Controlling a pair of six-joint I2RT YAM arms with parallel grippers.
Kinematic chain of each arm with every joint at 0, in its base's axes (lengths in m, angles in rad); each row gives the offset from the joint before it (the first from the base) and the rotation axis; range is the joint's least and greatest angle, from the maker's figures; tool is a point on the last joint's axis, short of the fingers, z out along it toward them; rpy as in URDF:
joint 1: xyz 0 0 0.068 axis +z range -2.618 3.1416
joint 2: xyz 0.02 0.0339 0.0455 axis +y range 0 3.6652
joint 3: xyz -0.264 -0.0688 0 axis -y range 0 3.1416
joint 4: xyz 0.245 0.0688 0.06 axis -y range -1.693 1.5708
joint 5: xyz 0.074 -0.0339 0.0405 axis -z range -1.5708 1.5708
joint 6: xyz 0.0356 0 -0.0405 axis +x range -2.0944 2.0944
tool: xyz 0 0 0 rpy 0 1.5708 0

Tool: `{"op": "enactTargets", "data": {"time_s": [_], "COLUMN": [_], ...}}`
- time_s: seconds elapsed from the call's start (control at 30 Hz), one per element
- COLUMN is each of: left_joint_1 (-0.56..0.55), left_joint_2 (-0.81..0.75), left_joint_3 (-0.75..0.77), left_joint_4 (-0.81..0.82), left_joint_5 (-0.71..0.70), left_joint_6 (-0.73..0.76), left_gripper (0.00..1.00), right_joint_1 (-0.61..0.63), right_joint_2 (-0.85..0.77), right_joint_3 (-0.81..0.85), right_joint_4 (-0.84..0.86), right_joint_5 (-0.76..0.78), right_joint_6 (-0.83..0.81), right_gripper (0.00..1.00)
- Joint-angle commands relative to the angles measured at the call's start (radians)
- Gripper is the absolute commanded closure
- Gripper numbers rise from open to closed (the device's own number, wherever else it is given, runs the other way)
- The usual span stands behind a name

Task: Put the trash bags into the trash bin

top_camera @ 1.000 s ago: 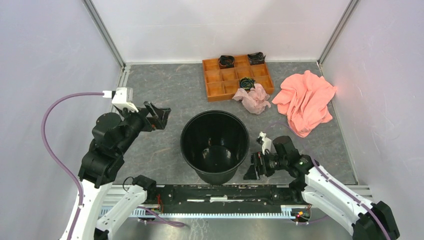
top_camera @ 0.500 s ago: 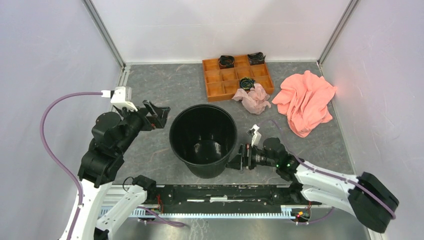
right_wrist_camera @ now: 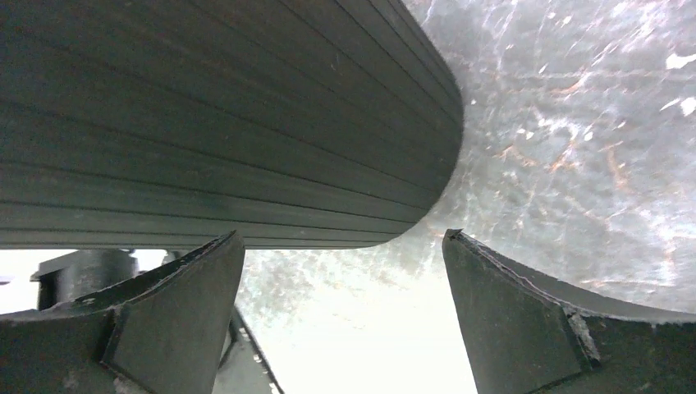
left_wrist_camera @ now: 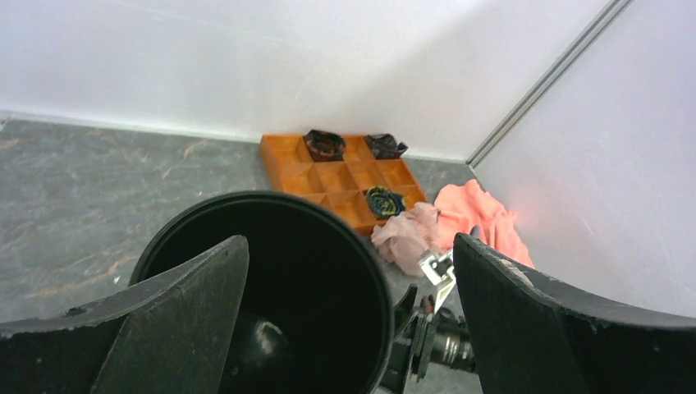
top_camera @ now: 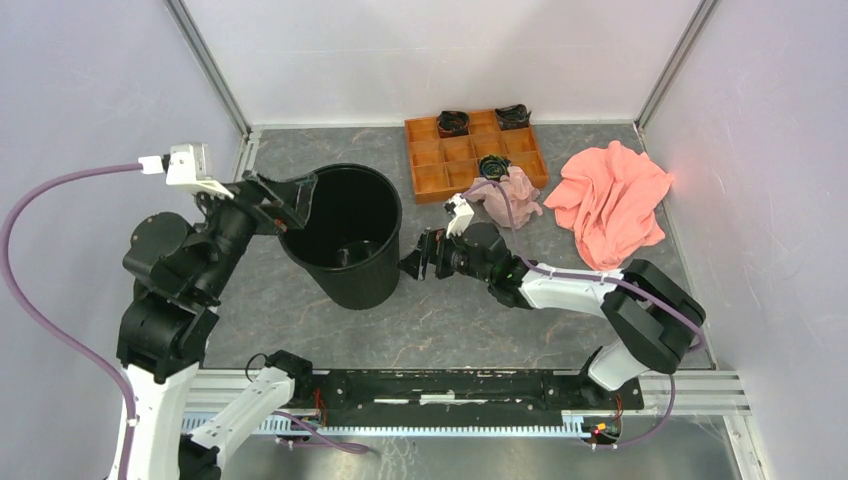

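Observation:
The pink trash bag is still outside the bin and lies outward, so my right gripper will next swing away from the bin and outward and close on the bag's near edge [top_camera: 498, 213].
The black trash bin [top_camera: 356, 278] stands left of the table's middle, its opening leaning toward the left arm. My left gripper [top_camera: 283, 196] is open at the bin's left rim; in the left wrist view the left gripper [left_wrist_camera: 349, 242] looks down into the trash bin [left_wrist_camera: 271, 199]. My right gripper [top_camera: 420, 258] is open, low beside the bin's right wall; from the right wrist, the right gripper [right_wrist_camera: 342, 234] sits just under that ribbed bin wall [right_wrist_camera: 205, 123] with nothing between its fingers. The crumpled pale pink trash bag [top_camera: 510, 198] [left_wrist_camera: 405, 240] lies by the tray's front corner.
An orange compartment tray [top_camera: 437, 178] [left_wrist_camera: 330, 176] with dark rolled items stands at the back. A salmon-pink cloth [top_camera: 610, 200] [left_wrist_camera: 486, 220] lies at the back right. White walls enclose the table on three sides.
The bin has slid left and away from the arms' bases. The right arm stretched out along the bin's right side. The left gripper rose, staying at the bin's left rim.

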Motion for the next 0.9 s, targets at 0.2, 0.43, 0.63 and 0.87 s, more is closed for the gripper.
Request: {"op": "enactTargets", "data": {"time_s": [0.2, 0.43, 0.63, 0.87], "left_joint_1": [0.004, 0.004, -0.06, -0.059], "left_joint_2": [0.138, 0.278, 0.21, 0.16], "left_joint_3": [-0.031, -0.044, -0.185, -0.308], "left_joint_4": [0.293, 0.461, 0.489, 0.569], "left_joint_5": [0.163, 0.338, 0.145, 0.312], "left_joint_6": [-0.042, 0.035, 0.228, 0.261], "left_gripper": [0.0, 0.0, 0.0, 0.0], "right_joint_1": [-0.038, -0.257, -0.351, -0.35], "right_joint_2": [-0.233, -0.253, -0.046, -0.01], "right_joint_3": [0.013, 0.068, 0.281, 0.272], "right_joint_4": [-0.404, -0.578, -0.664, -0.484], "right_joint_5": [0.398, 0.581, 0.682, 0.593], "right_joint_6": [-0.566, -0.684, -0.761, -0.816], "right_gripper": [0.02, 0.02, 0.02, 0.05]}}
